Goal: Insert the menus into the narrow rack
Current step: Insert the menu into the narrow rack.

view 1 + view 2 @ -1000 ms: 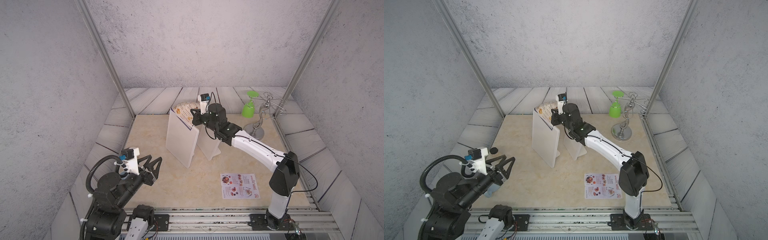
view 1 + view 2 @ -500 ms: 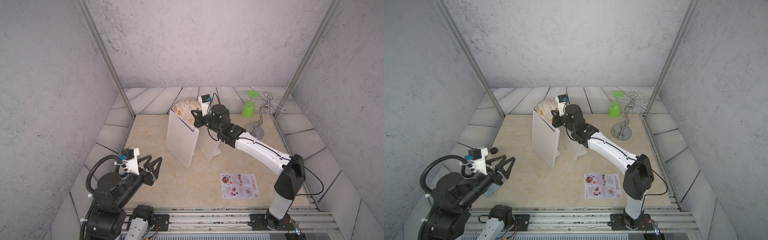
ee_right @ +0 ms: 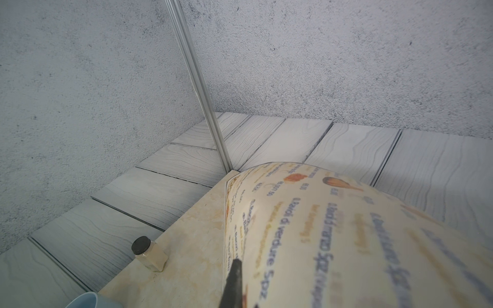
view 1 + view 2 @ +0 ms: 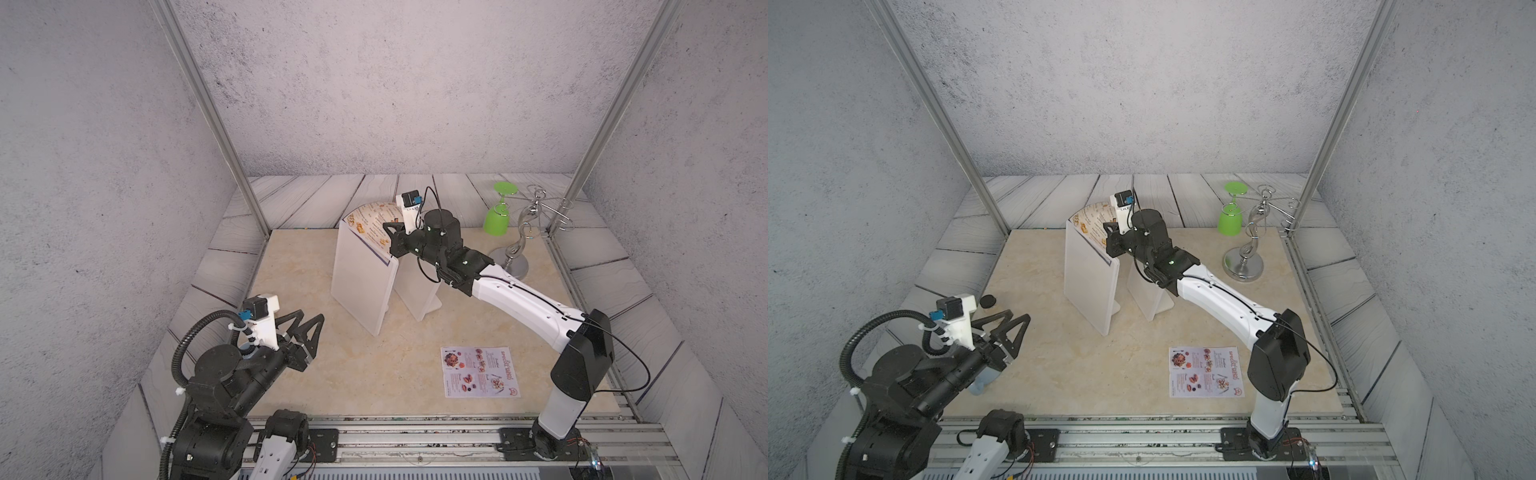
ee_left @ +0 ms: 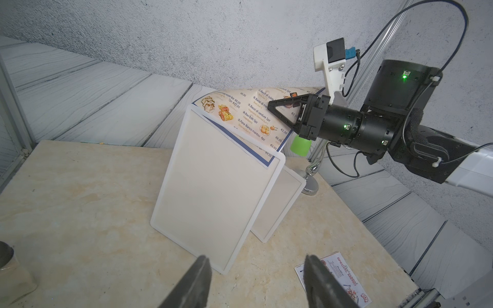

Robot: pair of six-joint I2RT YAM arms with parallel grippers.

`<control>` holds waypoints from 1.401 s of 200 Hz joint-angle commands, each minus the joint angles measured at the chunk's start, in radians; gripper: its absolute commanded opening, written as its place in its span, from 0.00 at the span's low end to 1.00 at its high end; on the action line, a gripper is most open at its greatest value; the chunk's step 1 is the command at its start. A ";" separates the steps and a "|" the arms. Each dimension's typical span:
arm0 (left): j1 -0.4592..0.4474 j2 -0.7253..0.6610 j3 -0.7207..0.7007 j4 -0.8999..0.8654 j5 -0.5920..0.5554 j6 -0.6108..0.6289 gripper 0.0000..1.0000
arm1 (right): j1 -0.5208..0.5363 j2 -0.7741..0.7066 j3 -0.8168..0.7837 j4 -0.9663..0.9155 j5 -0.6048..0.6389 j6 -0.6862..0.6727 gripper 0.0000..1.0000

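Observation:
The bowed menu's lower edge sits at the taller panel's top slot beneath it. My right gripper should lower the menu toward that slot next and release it.
The large cream, blue-bordered menu arches up from the top of the taller white rack panel, with its lower edge at the panel's top slot. My right gripper is shut on this menu's upper part. In the right wrist view one dark finger lies against the bowed sheet. The small white menu lies flat at the front right. My left gripper hovers open and empty at the front left.
A shorter white rack panel stands just right of the tall one, under my right arm. A green glass hangs upside down on a chrome stand at the back right. A black-lidded jar and a blue cup sit by the left edge.
My right arm's elbow has swung slightly right and the large menu bows a little more over the rack's top. The left arm has not moved.

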 commanded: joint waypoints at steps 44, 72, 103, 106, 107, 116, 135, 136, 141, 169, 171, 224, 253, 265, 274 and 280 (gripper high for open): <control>-0.004 -0.004 -0.020 0.016 0.010 -0.016 0.59 | 0.000 -0.103 -0.020 -0.050 -0.024 -0.035 0.00; -0.004 -0.006 -0.023 0.018 0.014 -0.020 0.59 | 0.000 -0.101 -0.011 -0.071 -0.043 -0.044 0.00; -0.004 -0.011 -0.025 0.016 0.013 -0.021 0.59 | 0.000 -0.086 0.002 -0.091 -0.067 -0.052 0.00; -0.004 -0.011 -0.025 0.014 0.013 -0.021 0.59 | 0.000 -0.084 0.002 -0.093 -0.069 -0.052 0.00; -0.004 -0.011 -0.025 0.014 0.013 -0.021 0.59 | 0.000 -0.083 0.002 -0.092 -0.069 -0.052 0.00; -0.004 -0.012 -0.025 0.012 0.013 -0.019 0.59 | 0.000 -0.079 0.005 -0.095 -0.071 -0.053 0.00; -0.004 -0.013 -0.026 0.013 0.011 -0.018 0.59 | 0.000 -0.072 0.007 -0.101 -0.076 -0.052 0.00; -0.004 -0.013 -0.026 0.012 0.011 -0.019 0.59 | 0.001 -0.072 0.007 -0.100 -0.076 -0.051 0.00; -0.004 -0.014 -0.026 0.011 0.011 -0.019 0.59 | 0.000 -0.070 0.006 -0.102 -0.074 -0.050 0.00; -0.004 -0.017 -0.030 0.006 0.008 -0.018 0.59 | 0.002 -0.069 -0.012 -0.092 -0.062 -0.036 0.00; -0.004 -0.017 -0.030 0.006 0.008 -0.018 0.59 | 0.002 -0.070 -0.015 -0.089 -0.060 -0.034 0.00; -0.004 -0.018 -0.036 0.010 0.009 -0.017 0.59 | 0.015 -0.092 -0.088 -0.016 0.014 0.015 0.01; -0.004 -0.018 -0.039 0.012 0.011 -0.019 0.59 | 0.025 -0.092 -0.104 -0.003 0.033 0.024 0.01; -0.004 -0.019 -0.041 0.010 0.010 -0.018 0.59 | 0.029 -0.093 -0.111 -0.001 0.041 0.022 0.01; -0.004 -0.021 -0.042 0.008 0.008 -0.016 0.59 | 0.032 -0.093 -0.117 -0.002 0.044 0.022 0.01; -0.004 -0.021 -0.042 0.008 0.007 -0.016 0.59 | 0.034 -0.092 -0.119 -0.003 0.047 0.020 0.01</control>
